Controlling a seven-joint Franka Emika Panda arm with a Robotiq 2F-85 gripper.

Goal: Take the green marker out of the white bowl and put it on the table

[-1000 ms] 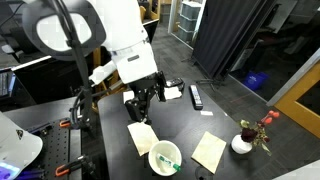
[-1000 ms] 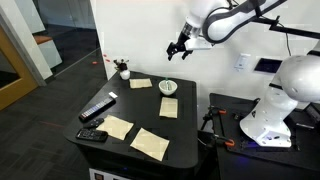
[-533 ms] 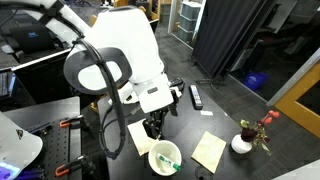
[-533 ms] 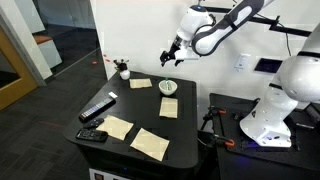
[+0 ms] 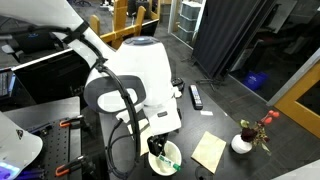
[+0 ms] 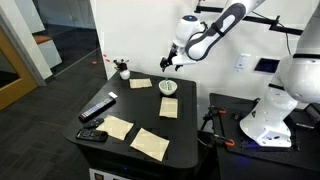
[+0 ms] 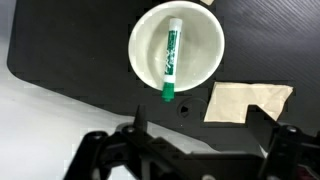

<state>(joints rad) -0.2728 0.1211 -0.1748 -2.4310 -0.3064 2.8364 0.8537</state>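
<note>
I will lower my gripper into the white bowl to the green marker's body near its cap (image 5: 170,162) (image 7: 170,73), because the marker's end with the cap is the closest to my open fingers.
The white bowl (image 7: 200,40) stands on the dark table (image 7: 60,50) near its edge. It also shows in both exterior views (image 5: 170,165) (image 6: 168,87). The green marker (image 7: 170,55) lies in the bowl, white-bodied with a green label, its green cap poking over the rim. It shows as a green streak in an exterior view (image 5: 166,160). My gripper (image 7: 195,125) is open and empty, hovering above the bowl, its fingers apart on either side. It shows in both exterior views (image 5: 157,148) (image 6: 170,63).
Pale paper sheets (image 6: 168,107) lie around the bowl (image 7: 245,100) (image 5: 209,152) (image 6: 150,143). A black remote (image 5: 196,96) (image 6: 97,108) and a white vase with flowers (image 5: 243,140) (image 6: 122,70) stand farther off. The table edge runs close beside the bowl.
The arm has come down over the bowl, shifting a little sideways. The gripper has stayed open and empty; the marker has not moved.
</note>
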